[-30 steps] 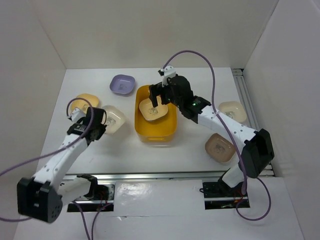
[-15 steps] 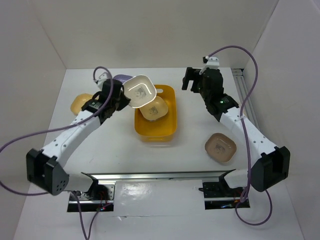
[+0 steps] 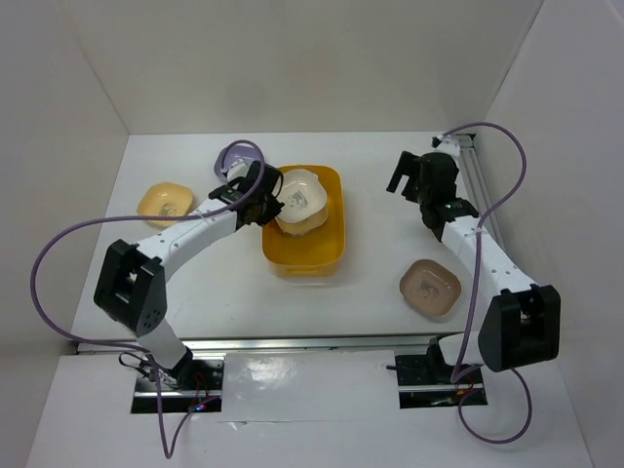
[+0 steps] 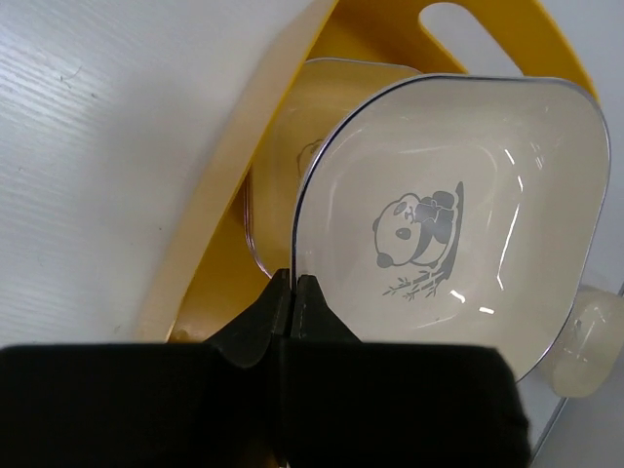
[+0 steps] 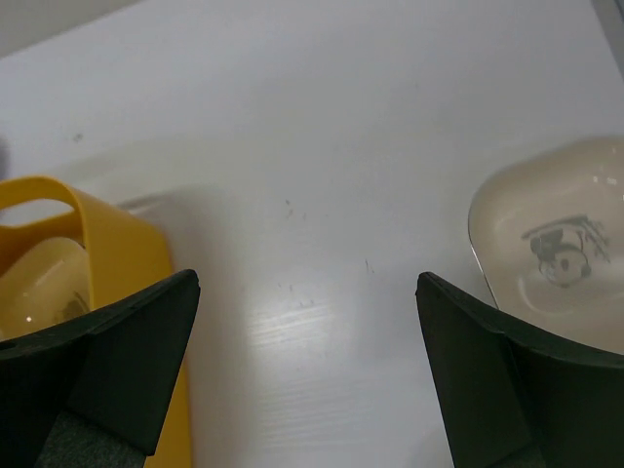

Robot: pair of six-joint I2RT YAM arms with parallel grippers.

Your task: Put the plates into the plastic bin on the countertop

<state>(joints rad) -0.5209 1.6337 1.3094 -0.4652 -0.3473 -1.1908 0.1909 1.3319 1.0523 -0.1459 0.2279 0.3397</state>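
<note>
I'll next move my right gripper away from the bin (image 3: 330,244), then down to the cream plate's bin-side rim.
My left gripper (image 3: 270,200) is shut on the rim of a cream plate (image 3: 299,197) with a panda print and holds it tilted over the yellow plastic bin (image 3: 330,244). In the left wrist view the fingertips (image 4: 292,285) pinch the near edge of that plate (image 4: 458,195), and another plate (image 4: 278,156) lies in the bin (image 4: 210,214) below it. My right gripper (image 3: 413,176) hangs open over the bare countertop (image 5: 322,195), between the bin (image 5: 122,244) and a cream plate (image 5: 556,253) on its right.
A yellow plate (image 3: 163,202) lies on the countertop at the left and a brown plate (image 3: 429,288) at the front right. White walls bound the table on three sides, and a metal rail (image 3: 478,175) runs along the right edge.
My left arm has lifted the cream plate from the left of the table and swung it over the bin. My right arm has withdrawn from the bin to the back right, still open.
</note>
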